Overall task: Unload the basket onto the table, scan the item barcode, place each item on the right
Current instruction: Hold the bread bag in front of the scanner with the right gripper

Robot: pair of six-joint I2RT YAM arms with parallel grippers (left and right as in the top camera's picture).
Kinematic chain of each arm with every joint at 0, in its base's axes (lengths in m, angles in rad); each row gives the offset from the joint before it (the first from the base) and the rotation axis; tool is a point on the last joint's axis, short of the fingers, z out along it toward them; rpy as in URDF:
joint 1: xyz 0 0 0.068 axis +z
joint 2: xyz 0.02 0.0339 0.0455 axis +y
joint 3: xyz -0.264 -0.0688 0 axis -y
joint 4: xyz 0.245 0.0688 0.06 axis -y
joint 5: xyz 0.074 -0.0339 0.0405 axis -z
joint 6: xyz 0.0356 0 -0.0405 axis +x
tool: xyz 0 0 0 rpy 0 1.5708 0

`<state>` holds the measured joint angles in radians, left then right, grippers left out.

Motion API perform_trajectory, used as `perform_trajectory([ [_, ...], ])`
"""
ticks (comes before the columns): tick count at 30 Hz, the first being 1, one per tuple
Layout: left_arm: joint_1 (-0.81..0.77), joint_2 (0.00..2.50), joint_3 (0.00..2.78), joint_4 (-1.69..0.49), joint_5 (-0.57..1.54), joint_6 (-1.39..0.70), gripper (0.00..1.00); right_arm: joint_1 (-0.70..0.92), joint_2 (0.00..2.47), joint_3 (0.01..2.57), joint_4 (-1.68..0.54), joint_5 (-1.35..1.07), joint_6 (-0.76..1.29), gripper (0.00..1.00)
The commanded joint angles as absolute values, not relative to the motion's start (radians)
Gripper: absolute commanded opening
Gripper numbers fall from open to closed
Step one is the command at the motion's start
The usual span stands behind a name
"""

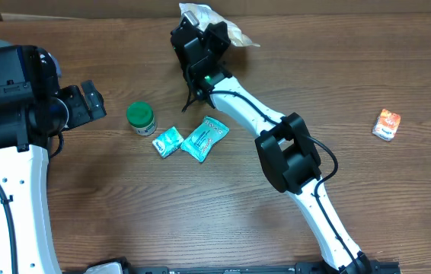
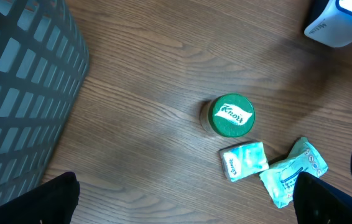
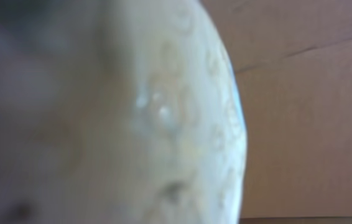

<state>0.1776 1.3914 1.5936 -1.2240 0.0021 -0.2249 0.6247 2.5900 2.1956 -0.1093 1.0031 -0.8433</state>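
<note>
The robot's right gripper swings right in the overhead view next, to the open tabletop by the orange packet, and then it needs to lower and release the whitish packet (image 1: pixel 227 27).
My right gripper (image 1: pixel 202 24) is at the far edge of the table, shut on a pale, crinkly whitish packet (image 1: pixel 227 27). That packet (image 3: pixel 163 118) fills the right wrist view as a close blur and hides the fingers. A white scanner with a blue-rimmed white face (image 2: pixel 341 20) shows at the top right of the left wrist view. My left gripper (image 1: pixel 92 100) hangs open at the left with nothing between its fingers (image 2: pixel 58 199). It is short of a green-lidded jar (image 1: pixel 141 116).
Beside the jar (image 2: pixel 231 116) lie two teal packets (image 1: pixel 168 141) (image 1: pixel 205 138). An orange packet (image 1: pixel 387 124) lies alone at the right. A grey mesh basket (image 2: pixel 20 81) stands at the left behind my left arm. A cardboard wall runs along the back.
</note>
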Motion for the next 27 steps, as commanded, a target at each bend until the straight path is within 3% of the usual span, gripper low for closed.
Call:
perform_trajectory([
  [1, 0.183, 1.374, 1.599, -1.223, -0.01, -0.202, 1.0, 0.644, 2.478, 2.212, -0.145, 1.011, -0.799, 0.04],
  [11, 0.183, 1.374, 1.599, -1.223, -0.01, -0.202, 1.0, 0.624, 2.133, 2.212, -0.623, 0.766, -0.41, 0.04],
  [16, 0.183, 1.374, 1.599, -1.223, -0.01, -0.202, 1.0, 0.581, 1.958, 2.212, -0.942, 0.464, -0.064, 0.04],
  [21, 0.183, 1.374, 1.599, -1.223, -0.01, -0.202, 0.99, 0.418, 1.853, 2.212, -1.255, 0.105, 0.236, 0.04],
  [27, 0.183, 1.374, 1.599, -1.223, -0.01, -0.202, 1.0, 0.128, 1.859, 2.137, -1.431, -0.144, 0.266, 0.04],
])
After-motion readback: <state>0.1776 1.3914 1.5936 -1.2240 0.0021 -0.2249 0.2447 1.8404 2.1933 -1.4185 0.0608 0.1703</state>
